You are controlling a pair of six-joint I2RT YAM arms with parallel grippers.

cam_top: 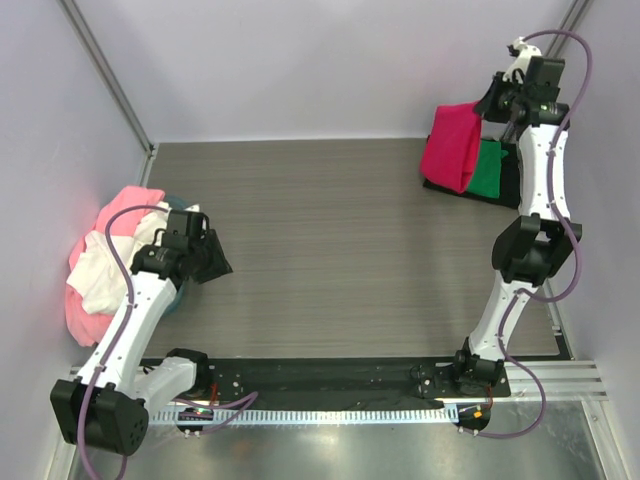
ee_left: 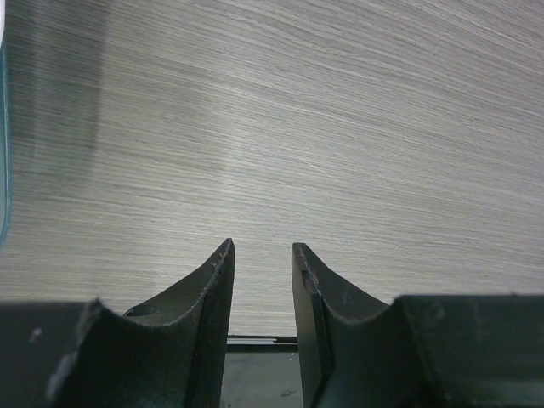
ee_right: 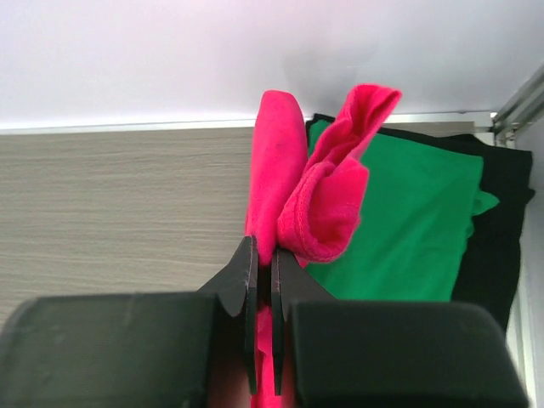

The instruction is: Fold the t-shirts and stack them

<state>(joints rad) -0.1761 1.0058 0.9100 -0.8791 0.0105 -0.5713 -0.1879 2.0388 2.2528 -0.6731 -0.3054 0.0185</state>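
The right gripper shifts right in the wrist view next, lowers the crimson t-shirt onto the green t-shirt (cam_top: 489,168) (ee_right: 408,229) and lets go.
My right gripper (cam_top: 497,108) is shut on the folded crimson t-shirt (cam_top: 452,145), which hangs from it above the back right corner. In the right wrist view the gripper (ee_right: 263,246) pinches the crimson cloth (ee_right: 319,195). Below lie a flat green t-shirt (cam_top: 489,168) (ee_right: 408,229) on a black t-shirt (cam_top: 512,178) (ee_right: 501,229). At the left edge is a heap of unfolded shirts, light pink (cam_top: 122,215) and white (cam_top: 105,270), in a greyish-teal tub. My left gripper (cam_top: 215,262) (ee_left: 262,251) is open and empty over bare table beside the heap.
The wood-grain table (cam_top: 330,240) is walled by white panels at the back and sides. A black base strip (cam_top: 320,378) runs along the near edge. The rim of a teal tub (ee_left: 4,170) shows at the left of the left wrist view.
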